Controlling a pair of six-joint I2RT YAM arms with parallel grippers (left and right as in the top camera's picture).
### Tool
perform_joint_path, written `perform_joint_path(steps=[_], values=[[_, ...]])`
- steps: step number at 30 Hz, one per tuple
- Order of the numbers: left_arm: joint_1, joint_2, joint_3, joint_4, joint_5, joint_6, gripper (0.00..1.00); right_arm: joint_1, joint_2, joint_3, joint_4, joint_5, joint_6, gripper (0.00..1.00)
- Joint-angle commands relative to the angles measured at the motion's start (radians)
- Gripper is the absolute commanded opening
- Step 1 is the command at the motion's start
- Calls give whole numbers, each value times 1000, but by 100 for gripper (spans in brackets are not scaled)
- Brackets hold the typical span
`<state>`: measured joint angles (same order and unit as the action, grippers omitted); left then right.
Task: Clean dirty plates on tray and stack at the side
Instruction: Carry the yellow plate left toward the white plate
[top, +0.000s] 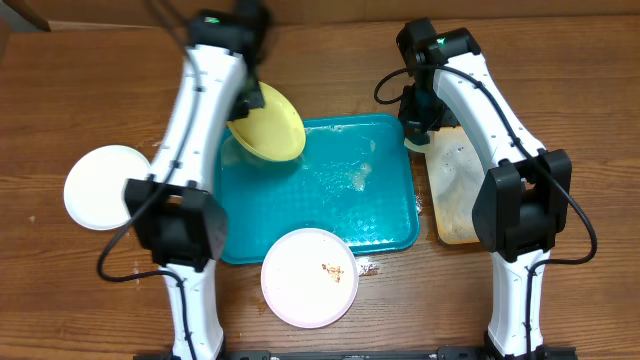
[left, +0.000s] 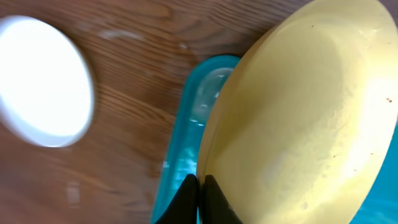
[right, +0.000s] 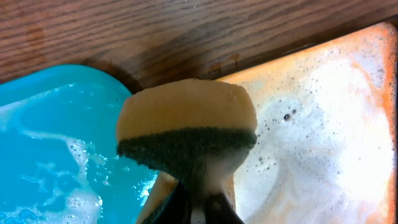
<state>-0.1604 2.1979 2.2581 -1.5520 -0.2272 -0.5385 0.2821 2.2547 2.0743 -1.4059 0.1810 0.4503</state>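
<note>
The yellow-green plate goes down, back and to the left in the overhead view in my left gripper next. Its rim then comes free over the clean white plate below.
My left gripper is shut on the rim of the pale yellow-green plate, held tilted above the far left corner of the teal tray; the plate fills the left wrist view. A clean-looking white plate lies on the table left of the tray, also in the left wrist view. A second white plate with brown smears rests over the tray's near rim. My right gripper is shut on a yellow-and-green sponge, near the tray's far right corner.
A tan tray holding soapy foam sits right of the teal tray; it also shows in the right wrist view. Foam and water streak the teal tray's base. Both arms stand along the tray's sides.
</note>
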Motion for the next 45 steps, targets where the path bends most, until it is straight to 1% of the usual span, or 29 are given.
perform_joint_path(steps=[1,10,15,24,29,32,34,36,38,41,45], values=[[105,-10,21,21,347,54,4,2,-5,19,-3,-3,-7,4],[374,-11,21,19,516,145,4,2,-5,19,-24,-4,-7,4],[511,-11,21,3,516,203,4,2,-5,19,-44,-4,-7,4],[744,-11,21,-21,511,274,5,2,-5,19,-48,-34,-11,4],[845,-11,20,11,444,261,5,2,-5,19,-55,-37,-14,4],[879,-11,11,29,397,254,5,2,-5,19,-56,-50,-18,4],[894,-11,-13,48,387,249,5,2,-5,19,-57,-56,-26,4],[900,-14,-55,73,333,223,5,2,-5,19,-60,-56,-27,4],[900,-23,-114,114,312,222,5,2,-5,19,-63,-62,-32,4],[897,-61,-247,208,312,222,5,2,-5,19,-73,-63,-37,4],[894,-153,-461,358,320,220,4,2,-5,19,-77,-63,-40,4]])
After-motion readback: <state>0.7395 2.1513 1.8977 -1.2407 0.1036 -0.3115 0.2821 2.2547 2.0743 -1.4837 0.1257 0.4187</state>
